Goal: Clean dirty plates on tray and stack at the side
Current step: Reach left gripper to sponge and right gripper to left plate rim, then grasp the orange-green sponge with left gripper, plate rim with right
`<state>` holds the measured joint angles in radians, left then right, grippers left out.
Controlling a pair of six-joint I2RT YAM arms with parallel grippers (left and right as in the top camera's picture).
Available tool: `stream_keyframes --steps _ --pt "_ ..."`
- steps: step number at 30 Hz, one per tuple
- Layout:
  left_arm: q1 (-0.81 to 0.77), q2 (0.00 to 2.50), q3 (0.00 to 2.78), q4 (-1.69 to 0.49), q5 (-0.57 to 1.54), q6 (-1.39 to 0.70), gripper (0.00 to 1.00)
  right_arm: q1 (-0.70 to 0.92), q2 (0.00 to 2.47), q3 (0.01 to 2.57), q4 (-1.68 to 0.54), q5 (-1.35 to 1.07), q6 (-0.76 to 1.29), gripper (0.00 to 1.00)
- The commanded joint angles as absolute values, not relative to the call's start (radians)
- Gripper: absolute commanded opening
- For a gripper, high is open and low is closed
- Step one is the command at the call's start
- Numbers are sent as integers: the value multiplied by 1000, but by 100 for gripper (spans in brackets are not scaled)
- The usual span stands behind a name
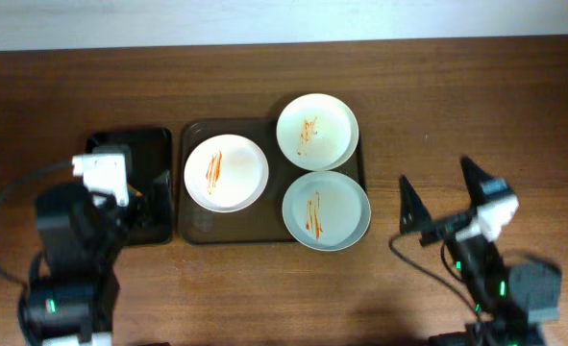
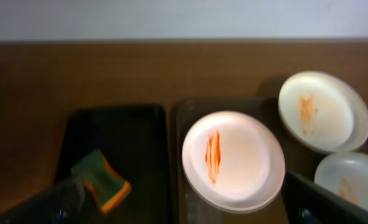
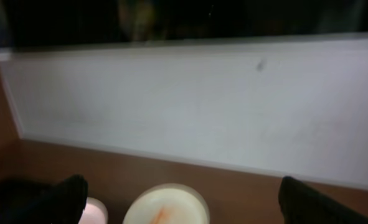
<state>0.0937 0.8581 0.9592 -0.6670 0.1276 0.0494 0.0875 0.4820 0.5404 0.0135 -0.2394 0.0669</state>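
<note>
Every plate has sauce streaks on it. I will tilt my left gripper downward and lower it into the black tray, with its open fingers around the orange sponge (image 2: pixel 100 179), to close.
Three plates lie on the brown tray (image 1: pixel 195 229). A white plate (image 1: pixel 226 172) with an orange streak is at the left, another white plate (image 1: pixel 317 131) at the back right, and a pale mint plate (image 1: pixel 326 210) at the front right; all three have sauce streaks. My left gripper (image 1: pixel 154 197) is open over the black tray (image 1: pixel 130 144), left of the brown tray. My right gripper (image 1: pixel 442 197) is open above the table, right of the plates. In the left wrist view the left white plate (image 2: pixel 233 160) is ahead, with a green and orange sponge (image 2: pixel 100 179) near the left finger.
The black tray (image 2: pixel 118 130) holds the sponge. The back right plate (image 2: pixel 322 111) and the mint plate (image 2: pixel 352 180) show at the right of the left wrist view. A pale wall (image 3: pixel 190 106) stands behind the table's far edge. The back right plate (image 3: pixel 165 208) shows low in the right wrist view.
</note>
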Motion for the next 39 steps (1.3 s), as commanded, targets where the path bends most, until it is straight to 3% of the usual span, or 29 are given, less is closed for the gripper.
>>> stream_keyframes --steps 1,5,10,16,19,23,26,30,35,39 --pt "94 1063 1142 -824 138 112 99 84 782 784 -122 -431 60 98" --pt "94 1335 1327 -1024 136 129 99 86 1235 1227 -514 -629 60 98" --pt "94 1486 1381 -1057 311 129 99 163 1686 1689 -907 -644 59 98" --pt "95 1529 1381 -1040 306 129 100 298 1954 1744 -678 -800 59 98" --pt "136 1529 1381 -1010 261 3 100 419 2007 1743 -662 -578 63 79" --pt "233 1529 1381 -996 146 -110 100 587 2076 1741 -698 -60 350 47" --pt "250 1529 1381 -980 99 -113 98 636 2137 1741 -697 80 459 45" --pt "250 1531 1381 -970 50 -113 97 614 2209 1741 -686 81 488 45" --pt "250 1556 1381 -970 44 -113 96 623 2230 1739 -640 49 488 29" --pt "250 1593 1381 -970 44 -113 92 622 2276 1739 -623 4 511 28"
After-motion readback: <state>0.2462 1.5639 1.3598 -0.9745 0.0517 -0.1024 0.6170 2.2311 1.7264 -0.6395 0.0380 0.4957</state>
